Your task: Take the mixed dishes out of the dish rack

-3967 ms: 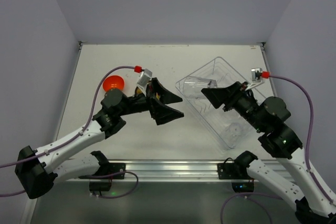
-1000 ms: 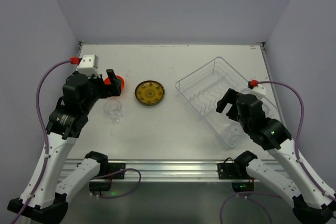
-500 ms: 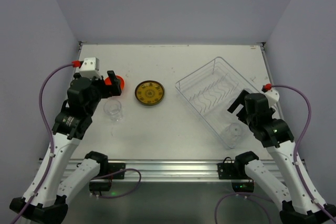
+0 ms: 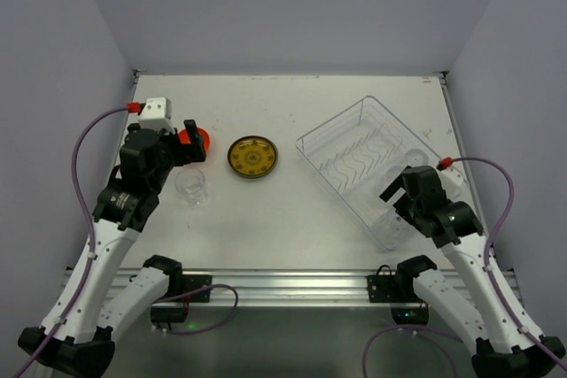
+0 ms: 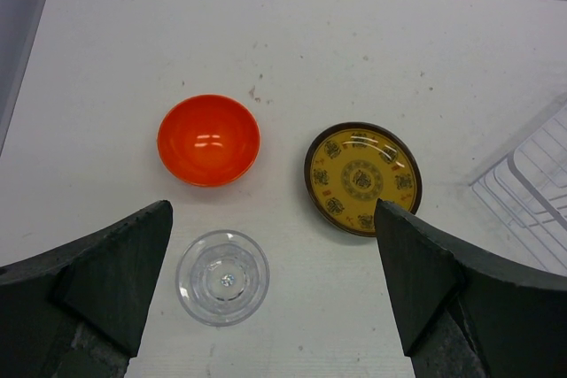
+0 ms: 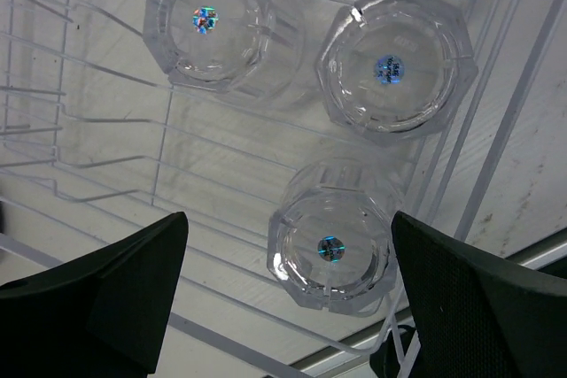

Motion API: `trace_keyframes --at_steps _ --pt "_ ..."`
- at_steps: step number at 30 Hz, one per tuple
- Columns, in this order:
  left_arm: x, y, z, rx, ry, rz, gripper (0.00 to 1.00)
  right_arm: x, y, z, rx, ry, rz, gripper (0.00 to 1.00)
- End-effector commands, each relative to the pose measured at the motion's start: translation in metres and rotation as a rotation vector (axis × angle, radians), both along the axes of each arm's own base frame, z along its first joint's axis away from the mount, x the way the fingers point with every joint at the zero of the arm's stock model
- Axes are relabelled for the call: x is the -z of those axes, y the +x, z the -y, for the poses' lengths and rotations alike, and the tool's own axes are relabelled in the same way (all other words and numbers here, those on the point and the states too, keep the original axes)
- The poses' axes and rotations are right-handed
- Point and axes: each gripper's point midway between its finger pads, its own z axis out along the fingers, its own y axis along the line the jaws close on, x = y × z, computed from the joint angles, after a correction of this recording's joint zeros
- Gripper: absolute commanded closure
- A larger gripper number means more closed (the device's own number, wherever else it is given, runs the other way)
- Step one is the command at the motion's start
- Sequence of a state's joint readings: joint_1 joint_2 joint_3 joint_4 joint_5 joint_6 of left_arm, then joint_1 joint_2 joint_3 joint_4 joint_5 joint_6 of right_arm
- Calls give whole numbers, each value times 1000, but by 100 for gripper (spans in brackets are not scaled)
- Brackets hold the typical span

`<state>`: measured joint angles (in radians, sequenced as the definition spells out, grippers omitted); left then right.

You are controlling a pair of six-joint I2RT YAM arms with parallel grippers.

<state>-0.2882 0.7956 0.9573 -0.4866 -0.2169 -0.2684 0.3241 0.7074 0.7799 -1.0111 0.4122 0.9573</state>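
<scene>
My right gripper has one finger nearer to the near upside-down cup [image 4: 392,229] [image 6: 333,245], so it needs to center first. Then it needs to move down and slightly back to close on the cup's sides.
The orange bowl [image 5: 208,139], the olive-yellow patterned plate [image 5: 363,179] and one upright clear cup [image 5: 222,276] sit on the table at the left. My left gripper [image 5: 275,307] is open and empty, high above them; in the top view it [image 4: 190,143] hides part of the bowl [image 4: 199,139]. The clear dish rack [image 4: 350,135] lies at the right with its wire holder [image 4: 354,164]. My right gripper [image 6: 288,303] is open over the rack's near end, straddling one of three upside-down cups [image 6: 332,250] without touching it. No black or lime-green plate shows.
Two more upside-down cups [image 6: 217,28] [image 6: 396,64] stand farther in the rack. A corner of the rack [image 5: 532,192] shows in the left wrist view. The plate [image 4: 252,157] and cup [image 4: 190,185] lie between the arms' sides. Walls close in the table.
Since four seconds ago a cup has come to rest on the table and my left arm has pulled back. My right gripper has shifted toward the rack's near end.
</scene>
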Motion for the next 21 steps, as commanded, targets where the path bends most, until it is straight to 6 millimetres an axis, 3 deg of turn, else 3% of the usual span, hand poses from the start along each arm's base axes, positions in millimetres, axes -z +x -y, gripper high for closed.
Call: trace_keyframes --at_steps 1,4,6,13,21 --pt "-1 4 1 6 12 16 0 5 -10 2 100 86 43 1" --pt "5 7 2 7 18 -10 0 4 -11 1 118 98 36 1" --pt "5 10 4 8 20 -24 0 9 -22 17 192 32 -21 1" --pt "9 11 6 21 19 -41 0 14 -29 19 210 -1 -107 1" --pt "13 14 5 14 34 -63 0 30 -23 -9 91 49 -169 8"
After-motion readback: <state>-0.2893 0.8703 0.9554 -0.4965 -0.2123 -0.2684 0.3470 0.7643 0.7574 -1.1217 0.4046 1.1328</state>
